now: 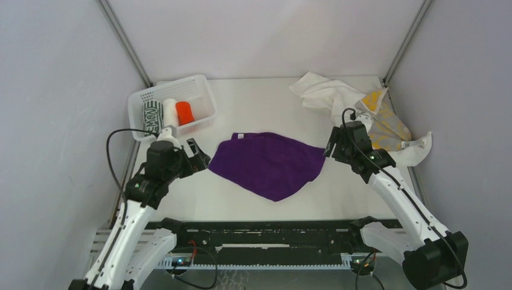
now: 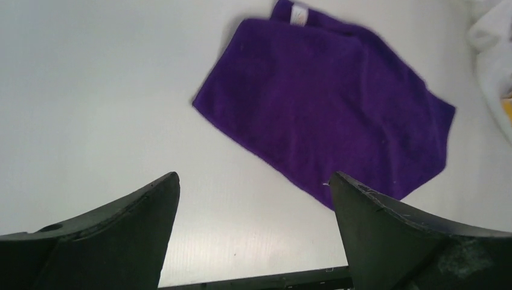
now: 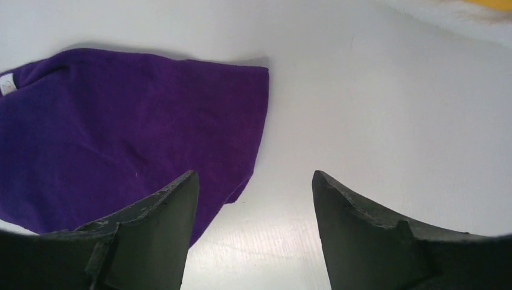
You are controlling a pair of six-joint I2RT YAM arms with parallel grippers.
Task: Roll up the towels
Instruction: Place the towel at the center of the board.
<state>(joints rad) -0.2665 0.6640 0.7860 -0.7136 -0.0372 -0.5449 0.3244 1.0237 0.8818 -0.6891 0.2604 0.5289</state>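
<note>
I should lower my left gripper first to get its open fingers on either side of the purple towel's nearest corner, because empty table is all around that corner.
A purple towel (image 1: 268, 163) lies spread flat on the table's middle; it also shows in the left wrist view (image 2: 332, 103) and the right wrist view (image 3: 121, 133). My left gripper (image 1: 199, 158) is open and empty just left of the towel's left corner. My right gripper (image 1: 329, 148) is open and empty at the towel's right edge. A white towel (image 1: 323, 92) and a yellow-and-grey patterned towel (image 1: 386, 124) lie crumpled at the back right. Rolled dark green-and-white (image 1: 152, 116), white (image 1: 169, 112) and orange-red (image 1: 184, 112) towels stand in the basket.
The white plastic mesh basket (image 1: 202, 90) stands at the back left. Grey walls close in the table on three sides. A black rail (image 1: 265, 232) runs along the near edge between the arm bases.
</note>
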